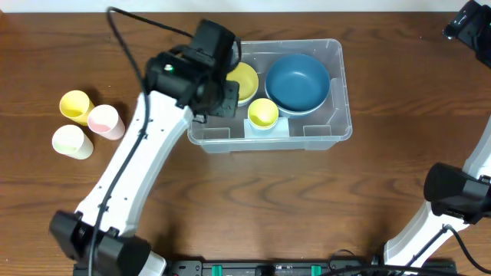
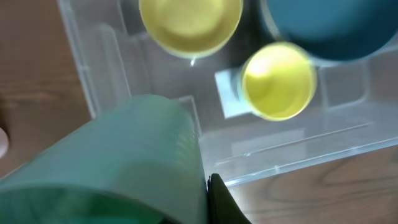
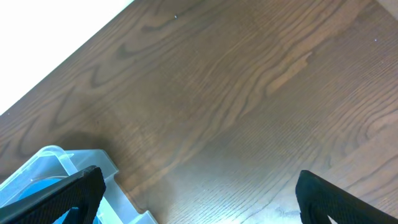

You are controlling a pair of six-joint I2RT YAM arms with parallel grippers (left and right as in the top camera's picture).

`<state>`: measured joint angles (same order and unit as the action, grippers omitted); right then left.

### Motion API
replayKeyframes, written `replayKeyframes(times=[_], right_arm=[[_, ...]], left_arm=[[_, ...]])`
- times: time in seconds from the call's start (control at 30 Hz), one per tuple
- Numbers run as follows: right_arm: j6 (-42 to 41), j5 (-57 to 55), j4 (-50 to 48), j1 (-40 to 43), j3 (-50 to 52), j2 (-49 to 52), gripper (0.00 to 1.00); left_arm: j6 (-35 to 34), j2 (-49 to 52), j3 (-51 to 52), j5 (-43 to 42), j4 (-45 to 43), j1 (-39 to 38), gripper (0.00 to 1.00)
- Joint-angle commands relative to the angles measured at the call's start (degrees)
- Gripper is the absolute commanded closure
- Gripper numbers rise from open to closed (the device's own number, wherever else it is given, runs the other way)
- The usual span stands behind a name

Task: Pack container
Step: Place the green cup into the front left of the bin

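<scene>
My left gripper needs to lower the green cup into the bin's near corner [image 1: 214,132] below it and let go, because that corner is still empty beside the yellow cup [image 1: 263,113].
The container [image 1: 268,142] is a large clear plastic bin at the table's middle. It holds a blue bowl [image 1: 298,82], a yellow bowl [image 1: 245,80] and a yellow cup [image 1: 263,113]. My left gripper [image 1: 217,93] hangs over the bin's left end, shut on a green cup [image 2: 124,162]. One dark finger [image 2: 216,200] presses the cup's side; the other is hidden. The left wrist view also shows the bin wall [image 2: 298,155], yellow bowl [image 2: 189,25], yellow cup [image 2: 278,81] and blue bowl [image 2: 336,28]. My right gripper [image 3: 199,199] is open and empty, away from the bin corner [image 3: 68,162].
Three cups lie on the table at the left: yellow [image 1: 76,106], pink [image 1: 106,121] and cream [image 1: 71,142]. My right arm [image 1: 468,23] sits at the far right edge. Bare wood [image 1: 307,207] stretches in front of the bin.
</scene>
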<state>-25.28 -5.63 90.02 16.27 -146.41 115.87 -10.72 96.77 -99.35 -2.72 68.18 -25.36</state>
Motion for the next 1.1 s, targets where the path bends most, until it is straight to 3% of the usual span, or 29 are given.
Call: replayKeyframes(times=[0.0, 0.67, 0.7, 0.73, 0.83, 0.93, 1.07], right_arm=[[-0.83, -0.15, 0.02, 0.22, -0.37, 0.63, 0.01], [-0.83, -0.15, 0.02, 0.22, -0.37, 0.63, 0.01], [-0.83, -0.15, 0.02, 0.22, -0.37, 0.63, 0.01], [-0.83, -0.15, 0.02, 0.22, -0.37, 0.63, 0.01], [-0.83, -0.15, 0.02, 0.22, -0.37, 0.63, 0.01], [-0.83, -0.15, 0.02, 0.22, -0.37, 0.63, 0.01], [-0.83, -0.15, 0.02, 0.22, -0.37, 0.63, 0.01]], left_arm=[[-0.57, 1.66, 2.25, 0.07, 0.28, -0.02, 0.94], [-0.31, 12.31, 14.82, -1.77, -9.42, -1.22, 0.94], [-0.31, 12.61, 14.82, -1.77, -9.86, -1.22, 0.92], [-0.28, 12.79, 14.82, -1.77, -10.27, -1.22, 0.83], [-0.31, 12.81, 14.82, -1.77, -11.67, -1.22, 0.49], [0.22, 12.81, 14.78, -1.7, -13.4, -1.07, 0.41], [0.61, 12.76, 12.0, 0.85, -13.49, 0.09, 0.4]])
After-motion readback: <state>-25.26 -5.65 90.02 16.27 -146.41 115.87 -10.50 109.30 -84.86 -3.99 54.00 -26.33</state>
